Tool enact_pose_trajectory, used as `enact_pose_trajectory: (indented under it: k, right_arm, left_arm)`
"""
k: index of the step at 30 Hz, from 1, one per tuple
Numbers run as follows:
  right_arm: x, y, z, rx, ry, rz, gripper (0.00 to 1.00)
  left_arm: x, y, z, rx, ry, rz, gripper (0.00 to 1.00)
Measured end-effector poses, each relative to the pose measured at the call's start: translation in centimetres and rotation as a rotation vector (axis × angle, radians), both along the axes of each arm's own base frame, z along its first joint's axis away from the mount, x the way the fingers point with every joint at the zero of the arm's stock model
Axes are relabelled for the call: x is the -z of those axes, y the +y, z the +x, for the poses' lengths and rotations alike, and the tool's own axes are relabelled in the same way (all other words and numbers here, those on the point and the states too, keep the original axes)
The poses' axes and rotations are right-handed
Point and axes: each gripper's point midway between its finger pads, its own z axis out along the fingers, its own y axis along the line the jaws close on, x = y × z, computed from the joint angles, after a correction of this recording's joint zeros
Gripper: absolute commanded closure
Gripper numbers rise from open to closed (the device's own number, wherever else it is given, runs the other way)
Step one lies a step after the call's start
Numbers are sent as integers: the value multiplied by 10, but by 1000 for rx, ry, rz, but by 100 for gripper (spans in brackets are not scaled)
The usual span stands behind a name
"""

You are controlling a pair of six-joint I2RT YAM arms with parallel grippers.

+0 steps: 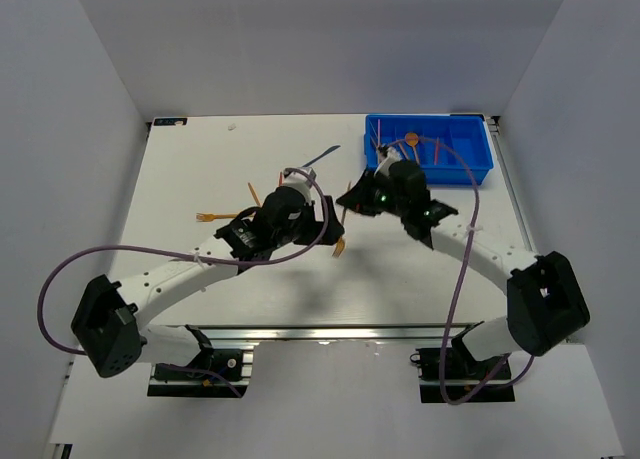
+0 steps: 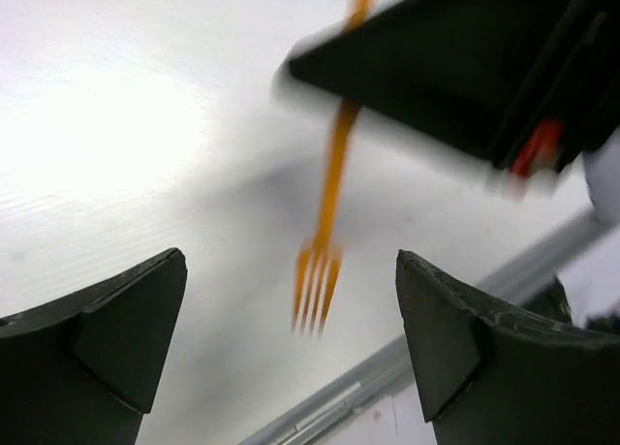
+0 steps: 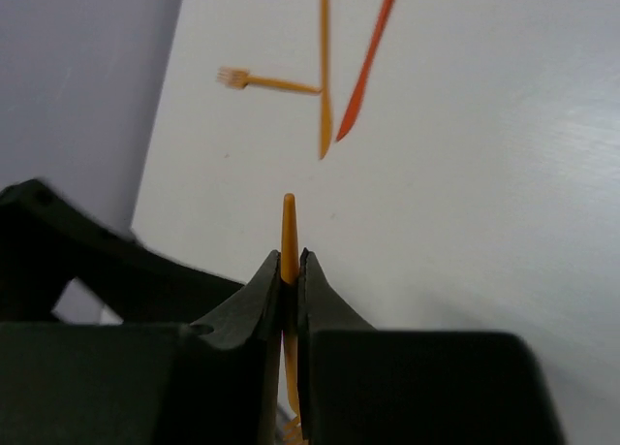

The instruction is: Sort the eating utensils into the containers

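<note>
Next, my right gripper goes outward and to the right in the top view, over the blue tray's red utensil [image 1: 438,151], where utensils lie, and releases the fork.
My right gripper [image 3: 292,261] is shut on the handle of an orange fork [image 3: 288,222] and holds it above the white table. In the top view the right gripper [image 1: 352,203] is at mid-table and the fork [image 1: 340,243] hangs below it. My left gripper [image 2: 291,340] is open and empty; the fork's tines [image 2: 317,288] hang just beyond the gap between its fingers. In the top view the left gripper [image 1: 318,215] is close beside the right one. The blue tray [image 1: 470,169] at the back right holds several utensils.
An orange fork [image 3: 266,80], an orange knife [image 3: 325,72] and a red-orange knife [image 3: 368,57] lie on the table behind the left arm. A dark grey-blue utensil [image 1: 322,157] lies near the back middle. The table's metal front rail [image 2: 387,372] runs close by.
</note>
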Motion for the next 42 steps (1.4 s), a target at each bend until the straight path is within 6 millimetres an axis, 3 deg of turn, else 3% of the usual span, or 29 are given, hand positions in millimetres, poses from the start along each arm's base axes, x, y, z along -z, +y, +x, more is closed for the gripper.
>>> enact_pose_trajectory:
  k: [1,3,7,10,13,16,20,22,27,29,30,31,36,39,42]
  right_arm:
    - [-2,-9,14,24,-9,-29,100]
    - [-13,-45,65,128,-56,-94,100]
    - [-40,-166,185,451,-142,-262,100]
    - [-64,-255,258,647,-226,-398,100]
    - [-71,-303,305,724,-269,-484,100]
    - [-60,-328,335,745,-273,-536,100]
    - [-25,-335,358,719,-238,-578,100]
    - [-3,-332,361,699,-207,-592,100]
    - [45,-326,351,651,-125,-619,100]
    - [56,-323,347,633,-104,-621,88]
    - [58,-322,346,628,-101,-621,66]
    - [60,-322,345,626,-97,-621,61]
    - [55,-321,345,625,-104,-612,11]
    - [42,-320,339,627,-105,-608,11]
    - [16,-318,329,639,-109,-605,11]
  left_arm:
    - [-5,5,3,-33,-2,24,2]
    - [-18,22,13,-126,-23,78,2]
    - [-51,72,17,-298,-102,156,2]
    - [-78,111,6,-377,-174,174,2]
    - [-90,134,-2,-417,-217,192,2]
    - [-75,143,-5,-421,-210,247,2]
    - [-23,151,-11,-398,-133,373,2]
    - [-7,155,-15,-396,-102,412,2]
    - [-13,156,-14,-417,-111,394,2]
    - [-18,154,-11,-423,-117,388,2]
    - [-20,153,-9,-428,-120,383,2]
    - [-22,152,-7,-436,-122,380,2]
    - [-29,160,0,-528,-117,369,2]
    - [-36,176,12,-638,-95,353,2]
    - [-40,206,35,-792,-59,346,2]
